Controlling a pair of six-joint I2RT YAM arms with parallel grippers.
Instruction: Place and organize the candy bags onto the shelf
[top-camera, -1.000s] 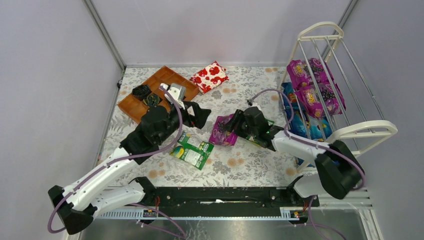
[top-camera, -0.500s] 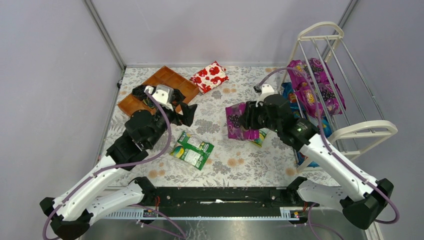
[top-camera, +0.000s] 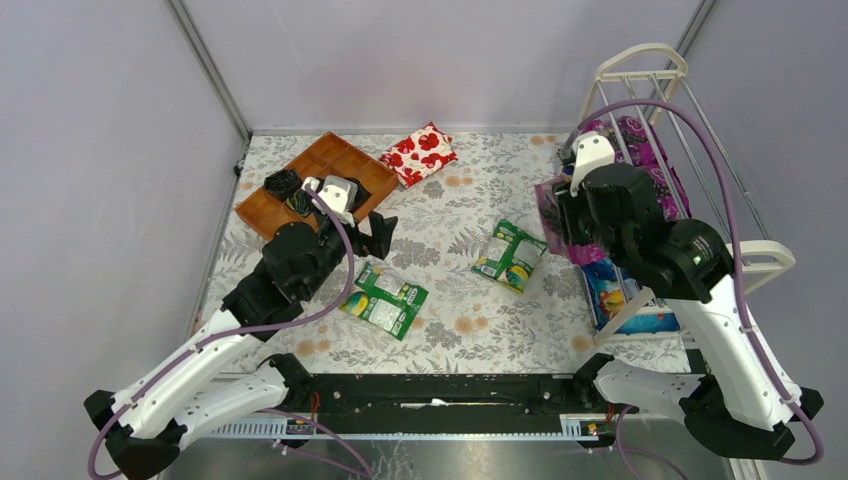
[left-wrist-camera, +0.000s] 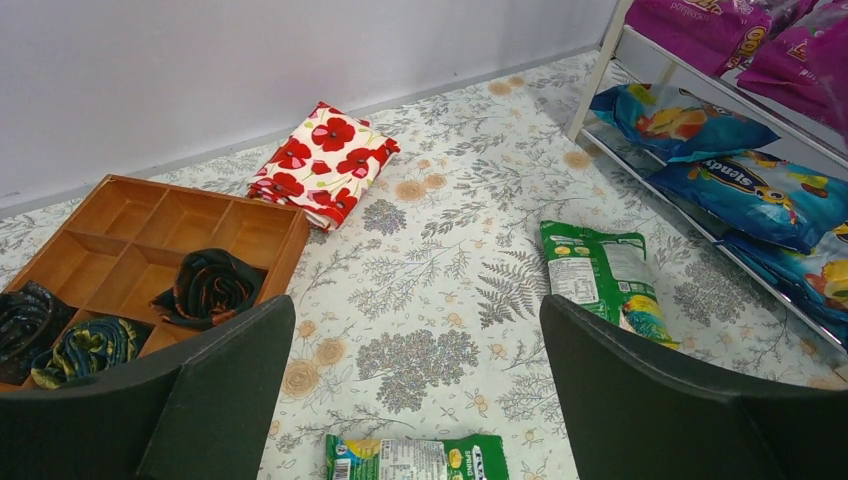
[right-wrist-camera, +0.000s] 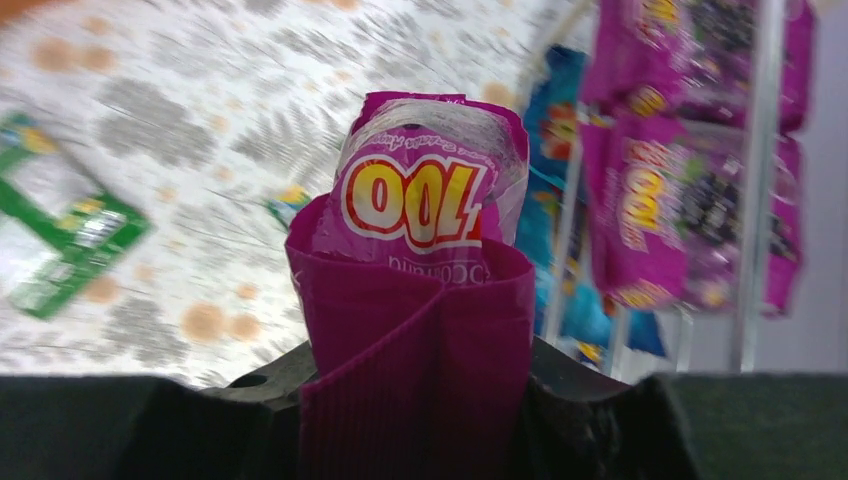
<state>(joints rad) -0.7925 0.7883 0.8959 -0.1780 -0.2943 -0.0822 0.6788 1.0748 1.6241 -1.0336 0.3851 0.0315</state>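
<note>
The gap between the green bags is below and to the left in the top view, so next my right gripper will lower that way and release the purple bag.
My right gripper (top-camera: 566, 216) is shut on a magenta-purple candy bag (top-camera: 548, 214), held in the air just left of the white rod shelf (top-camera: 640, 58). In the right wrist view the held bag (right-wrist-camera: 420, 215) stands up between the jaws of the right gripper (right-wrist-camera: 415, 400). Two more purple bags (right-wrist-camera: 640, 200) lie on the shelf's upper tier (top-camera: 645, 140). Two green-and-white bags lie flat on the table, one in the middle (top-camera: 510, 256) and one nearer (top-camera: 385, 298). My left gripper (top-camera: 384, 232) is open and empty above the table; its wrist view shows both green bags (left-wrist-camera: 600, 275) (left-wrist-camera: 420, 460).
A brown compartment tray (top-camera: 335, 158) with dark rolled items sits at the back left. A red-and-white flowered packet (top-camera: 420, 152) lies beside it. Blue bags (top-camera: 612, 285) fill the shelf's lower tier, also seen in the left wrist view (left-wrist-camera: 745, 185). Grey walls enclose the table.
My right arm lifted the purple bag off the table and carried it right and up to the shelf, uncovering the middle green bag. My left gripper drew back slightly to the left.
</note>
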